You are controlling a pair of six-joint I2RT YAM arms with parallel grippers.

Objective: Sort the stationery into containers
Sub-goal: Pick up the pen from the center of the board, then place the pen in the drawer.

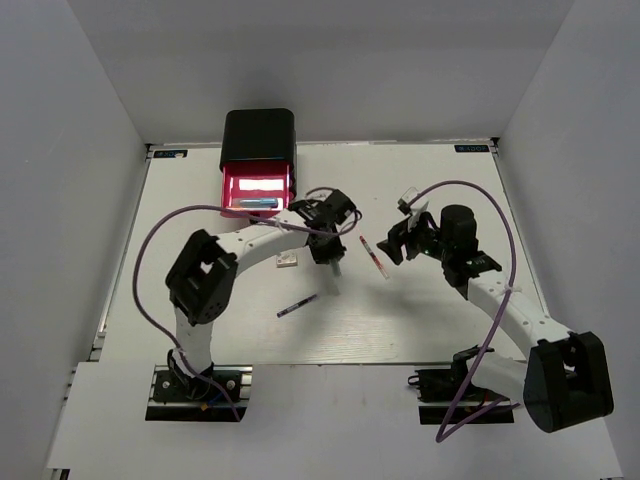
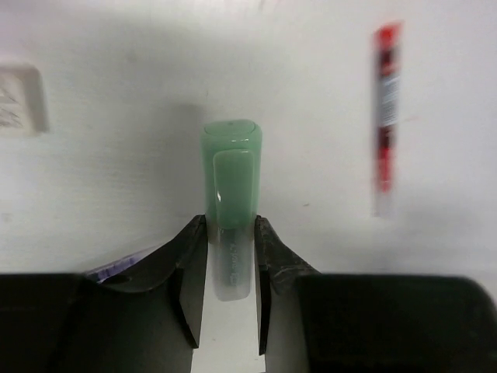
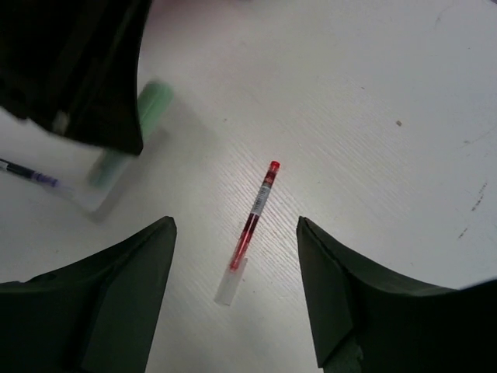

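Observation:
A blue marker lies in the pink-red drawer (image 1: 257, 184), so my left gripper should move up and to the left in the top view, over that drawer, and let go of the pale green marker.
A pale green marker (image 2: 231, 167) is held above the white table, and my left gripper (image 2: 231, 223) is shut on its clear lower end, both fingers touching its sides. In the top view the left gripper (image 1: 331, 252) is just right of the open pink-red drawer (image 1: 257, 184) of the black box (image 1: 258, 132); a blue marker (image 1: 254, 203) lies in that drawer. My right gripper (image 3: 235, 225) is open above a thin red pen (image 3: 252, 225), which lies flat on the table beyond its fingertips without touching them. A dark-and-white pen (image 1: 297, 305) and a small white eraser (image 1: 287, 261) lie on the table.
The red pen (image 1: 374, 257) lies between the two grippers, close to both. The right gripper (image 1: 397, 240) has its purple cable looping above it. The table's far edge meets the wall behind the box.

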